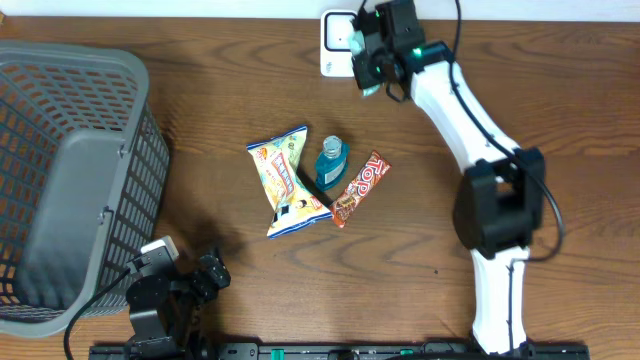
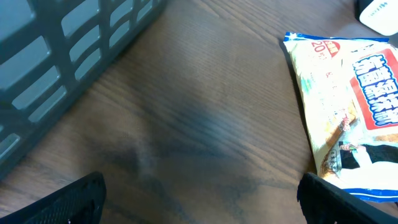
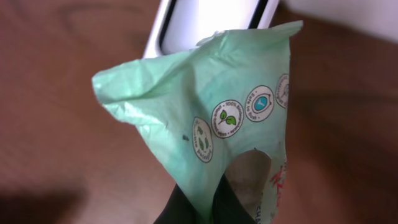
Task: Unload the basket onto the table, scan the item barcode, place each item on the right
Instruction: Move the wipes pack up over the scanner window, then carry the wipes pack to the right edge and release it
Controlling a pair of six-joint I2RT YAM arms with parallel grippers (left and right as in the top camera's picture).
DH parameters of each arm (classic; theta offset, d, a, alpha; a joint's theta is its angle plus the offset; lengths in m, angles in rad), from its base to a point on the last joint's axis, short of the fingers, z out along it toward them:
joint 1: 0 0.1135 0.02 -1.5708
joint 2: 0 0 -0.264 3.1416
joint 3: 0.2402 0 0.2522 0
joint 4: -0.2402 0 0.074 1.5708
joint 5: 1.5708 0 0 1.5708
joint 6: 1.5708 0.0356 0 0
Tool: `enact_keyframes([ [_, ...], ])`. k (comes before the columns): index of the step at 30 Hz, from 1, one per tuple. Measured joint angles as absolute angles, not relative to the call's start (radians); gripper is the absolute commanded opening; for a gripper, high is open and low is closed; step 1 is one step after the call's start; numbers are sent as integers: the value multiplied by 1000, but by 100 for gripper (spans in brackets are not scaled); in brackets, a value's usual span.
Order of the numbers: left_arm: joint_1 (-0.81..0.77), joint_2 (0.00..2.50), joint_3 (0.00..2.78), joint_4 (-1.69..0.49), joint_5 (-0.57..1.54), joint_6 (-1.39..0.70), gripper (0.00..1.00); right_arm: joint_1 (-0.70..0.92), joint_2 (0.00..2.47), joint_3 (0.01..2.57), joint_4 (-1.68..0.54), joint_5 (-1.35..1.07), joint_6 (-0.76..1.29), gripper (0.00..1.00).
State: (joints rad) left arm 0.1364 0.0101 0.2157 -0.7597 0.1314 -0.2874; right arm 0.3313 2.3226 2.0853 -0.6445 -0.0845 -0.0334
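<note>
My right gripper will next carry the packet from the scanner, back and down toward the table's edge away from the basket, as that side of the table is where items go after the scan.
My right gripper is at the back of the table, shut on a crumpled pale green packet with small round printed logos. The packet hangs right in front of the white scanner, which stands at the table's far edge. In the right wrist view the black fingertips pinch the packet's lower corner. No barcode shows on the side facing the camera. My left gripper rests low at the front left, open, with only bare wood between its fingers.
A grey slatted basket fills the left side. In the table's middle lie a yellow snack bag, a small blue bottle and a red-orange bar. The snack bag lies ahead and to the right of my left gripper.
</note>
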Motion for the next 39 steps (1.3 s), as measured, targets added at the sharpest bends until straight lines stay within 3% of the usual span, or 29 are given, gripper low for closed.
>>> enact_keyframes([
  [5, 136, 10, 216, -760, 131, -287, 98, 332, 2462, 2273, -677, -51, -38, 1],
  [13, 136, 10, 216, -760, 131, -287, 98, 355, 2483, 2310, -725, 2, -37, 1],
  [23, 136, 10, 216, -760, 131, -287, 98, 344, 2450, 2343, -1175, 194, 33, 1],
  [31, 136, 10, 216, -760, 131, -287, 98, 159, 2402, 2346, -1467, 449, 261, 1],
  [39, 136, 10, 216, -760, 131, -287, 98, -156, 2402, 2302, -1419, 587, 399, 1],
])
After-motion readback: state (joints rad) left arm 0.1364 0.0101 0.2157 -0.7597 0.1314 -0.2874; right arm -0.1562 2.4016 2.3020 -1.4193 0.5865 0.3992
